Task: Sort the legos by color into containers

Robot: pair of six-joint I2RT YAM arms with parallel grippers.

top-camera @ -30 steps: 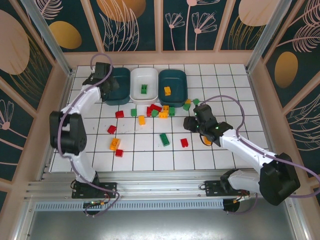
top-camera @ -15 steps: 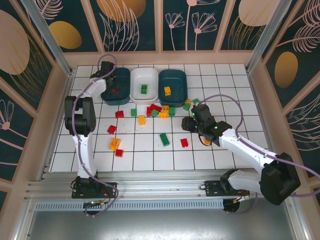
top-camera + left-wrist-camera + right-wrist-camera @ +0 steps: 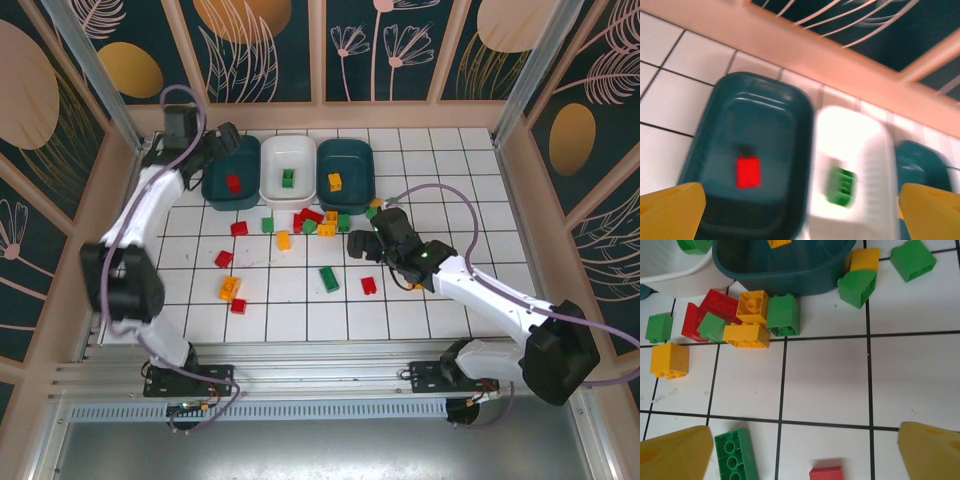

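My right gripper draws back and lowers around the red lego beside the long green [image 3: 369,286] [image 3: 826,473] one next, since that piece lies below and back from it.
Three containers stand in a row at the back: a left teal tub [image 3: 222,180] holding a red lego [image 3: 233,183], a white tub [image 3: 288,160] holding a green lego [image 3: 288,178], and a right teal tub [image 3: 350,165] holding a yellow lego [image 3: 335,181]. My left gripper [image 3: 226,140] hangs open and empty over the left tub's far rim; its blurred wrist view shows the red lego [image 3: 748,171] and the green lego [image 3: 841,186] below. My right gripper [image 3: 362,242] is open and empty above the tiles, with a long green lego [image 3: 736,455] and a red lego [image 3: 826,473] between its fingertips [image 3: 675,452].
Loose legos lie mid-table: a mixed cluster [image 3: 320,220] in front of the tubs, a red one [image 3: 224,259], a yellow one [image 3: 231,288], a green one [image 3: 328,278] and a red one [image 3: 369,285]. The wooden wall [image 3: 320,115] runs just behind the tubs.
My left gripper opened, left the red lego in the left teal tub and drew back from it. My right gripper opened wide and moved left toward the loose legos.
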